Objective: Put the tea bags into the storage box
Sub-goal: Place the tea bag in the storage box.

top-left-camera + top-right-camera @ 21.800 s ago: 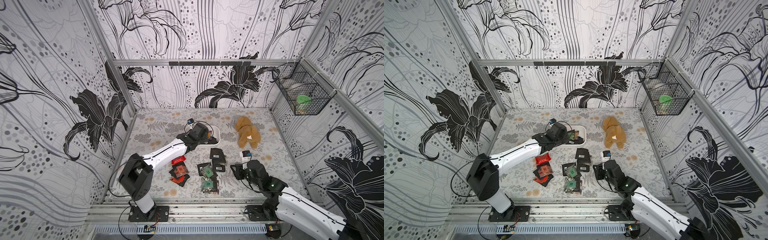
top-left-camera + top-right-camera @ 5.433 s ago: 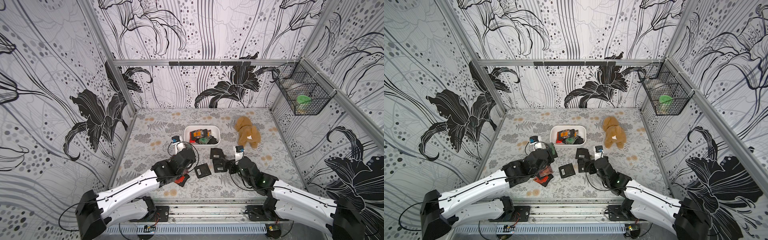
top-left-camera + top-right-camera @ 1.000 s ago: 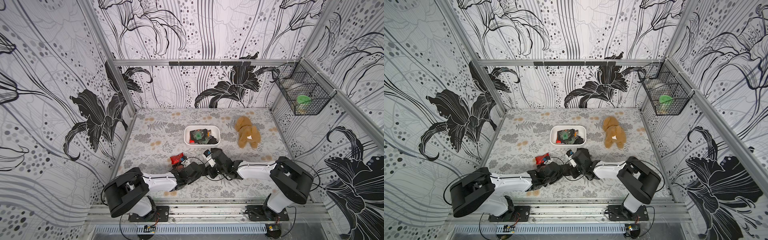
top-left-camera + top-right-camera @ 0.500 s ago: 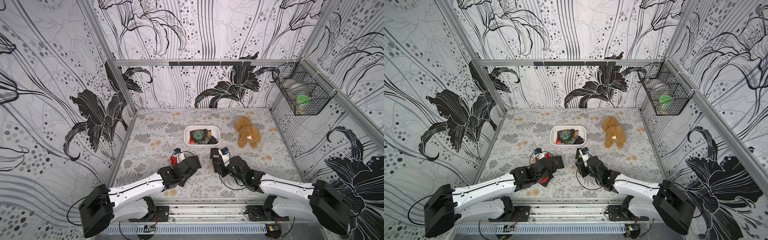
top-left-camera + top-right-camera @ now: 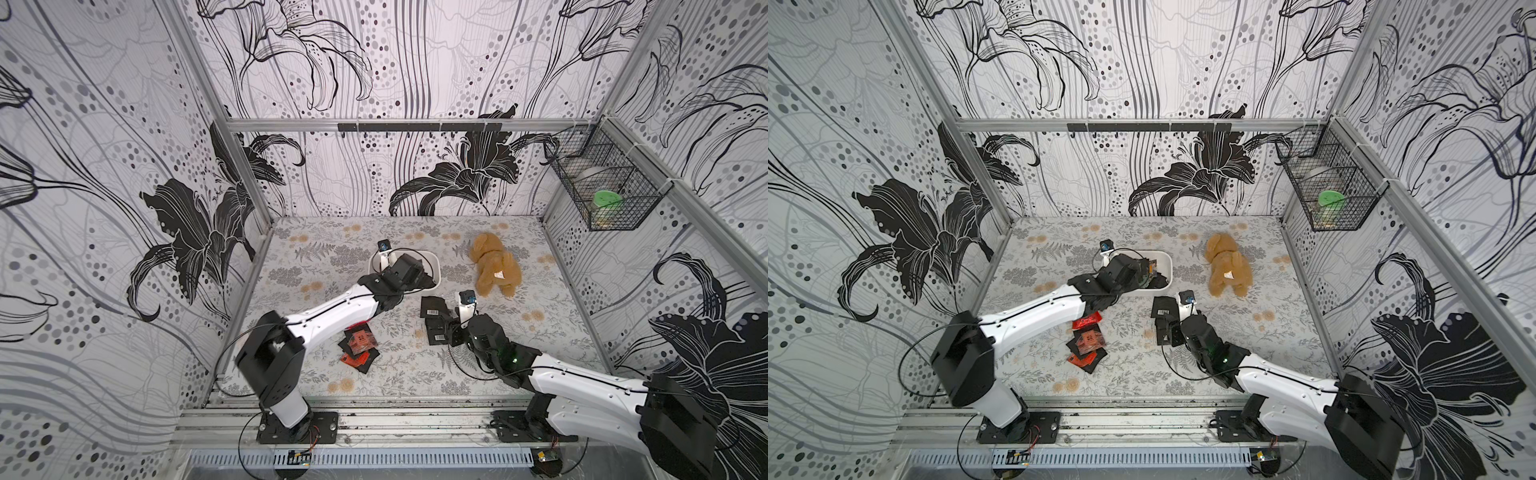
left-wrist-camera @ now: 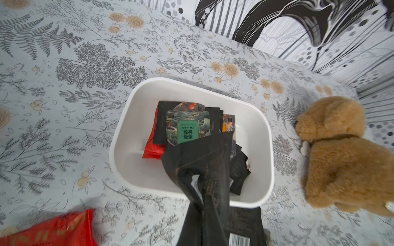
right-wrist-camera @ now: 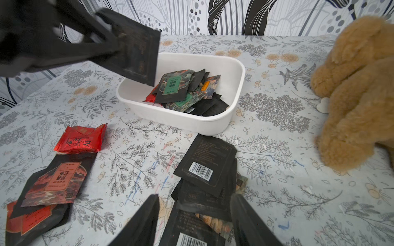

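The left gripper's fingers still hang over the box's near rim, so the left gripper will move outward over the tea bags in the box and release the black tea bag there.
The white storage box holds several tea bags. My left gripper hangs over the box's near rim, shut on a black tea bag that tilts into the box. My right gripper is open low over a pile of black barcode tea bags, holding nothing. Red and black tea bags lie front left.
A tan plush toy lies right of the box. A black wire basket hangs on the right wall. Patterned walls close in three sides of the table.
My left arm has carried the black tea bag from the front middle back over the box. My right gripper's jaws have opened above the black pile.
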`<action>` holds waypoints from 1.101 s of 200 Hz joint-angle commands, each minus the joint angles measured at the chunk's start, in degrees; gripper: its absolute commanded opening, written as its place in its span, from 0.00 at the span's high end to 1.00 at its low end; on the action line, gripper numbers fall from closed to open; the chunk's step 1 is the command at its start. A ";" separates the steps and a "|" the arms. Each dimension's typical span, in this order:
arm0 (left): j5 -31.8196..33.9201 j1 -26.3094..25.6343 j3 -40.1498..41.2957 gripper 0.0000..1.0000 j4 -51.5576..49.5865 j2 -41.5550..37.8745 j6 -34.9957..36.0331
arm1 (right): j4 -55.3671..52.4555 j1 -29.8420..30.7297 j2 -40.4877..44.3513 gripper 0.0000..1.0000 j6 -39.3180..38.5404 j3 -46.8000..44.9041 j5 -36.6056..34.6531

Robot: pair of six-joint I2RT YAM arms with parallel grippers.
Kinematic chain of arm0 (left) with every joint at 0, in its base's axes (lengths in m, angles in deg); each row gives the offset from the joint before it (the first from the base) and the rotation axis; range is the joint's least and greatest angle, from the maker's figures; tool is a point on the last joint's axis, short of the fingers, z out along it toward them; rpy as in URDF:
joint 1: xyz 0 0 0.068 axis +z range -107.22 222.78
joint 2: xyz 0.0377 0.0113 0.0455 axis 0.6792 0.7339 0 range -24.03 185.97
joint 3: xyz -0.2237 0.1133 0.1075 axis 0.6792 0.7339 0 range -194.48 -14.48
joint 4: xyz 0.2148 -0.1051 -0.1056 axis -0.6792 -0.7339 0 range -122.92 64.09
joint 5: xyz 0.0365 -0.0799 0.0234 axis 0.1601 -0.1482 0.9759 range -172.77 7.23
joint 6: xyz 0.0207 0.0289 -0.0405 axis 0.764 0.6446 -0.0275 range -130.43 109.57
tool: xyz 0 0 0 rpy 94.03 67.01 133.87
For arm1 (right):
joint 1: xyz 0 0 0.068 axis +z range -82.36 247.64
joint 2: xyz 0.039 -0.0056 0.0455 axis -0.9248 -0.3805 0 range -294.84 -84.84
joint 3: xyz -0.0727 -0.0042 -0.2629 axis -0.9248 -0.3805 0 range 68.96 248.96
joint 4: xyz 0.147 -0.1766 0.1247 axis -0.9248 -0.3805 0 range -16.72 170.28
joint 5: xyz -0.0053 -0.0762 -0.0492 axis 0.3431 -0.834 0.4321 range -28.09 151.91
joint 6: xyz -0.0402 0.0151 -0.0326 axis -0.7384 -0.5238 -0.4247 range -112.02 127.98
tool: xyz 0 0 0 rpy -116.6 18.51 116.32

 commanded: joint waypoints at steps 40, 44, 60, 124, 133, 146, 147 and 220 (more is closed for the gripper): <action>-4.53 3.89 -12.77 0.87 -1.36 14.97 3.54 | -1.13 0.04 -1.34 0.40 0.60 0.06 0.67; -4.46 4.14 -13.07 0.83 -1.56 15.19 3.48 | -1.12 0.00 -1.48 0.40 0.63 0.10 0.84; -3.16 4.83 -12.92 0.64 -2.26 14.45 3.16 | -0.88 0.04 -2.05 0.40 0.50 0.29 1.77; 0.06 8.55 6.22 0.24 4.72 -5.48 -2.15 | 0.33 0.04 -4.39 0.40 -0.41 0.92 4.32; 0.69 8.93 9.45 0.23 5.33 -8.76 -2.79 | 0.60 0.04 -4.70 0.40 -0.54 1.05 4.55; 1.07 9.49 13.68 0.22 5.54 -13.26 -3.95 | 1.38 0.04 -5.03 0.40 -1.04 0.93 5.38; 1.05 9.53 13.95 0.22 5.55 -13.53 -4.06 | 1.47 0.04 -5.10 0.40 -1.02 0.91 5.38; -0.64 15.37 40.56 0.12 11.35 -33.01 -8.81 | 2.82 0.12 -13.26 0.39 0.21 6.34 15.50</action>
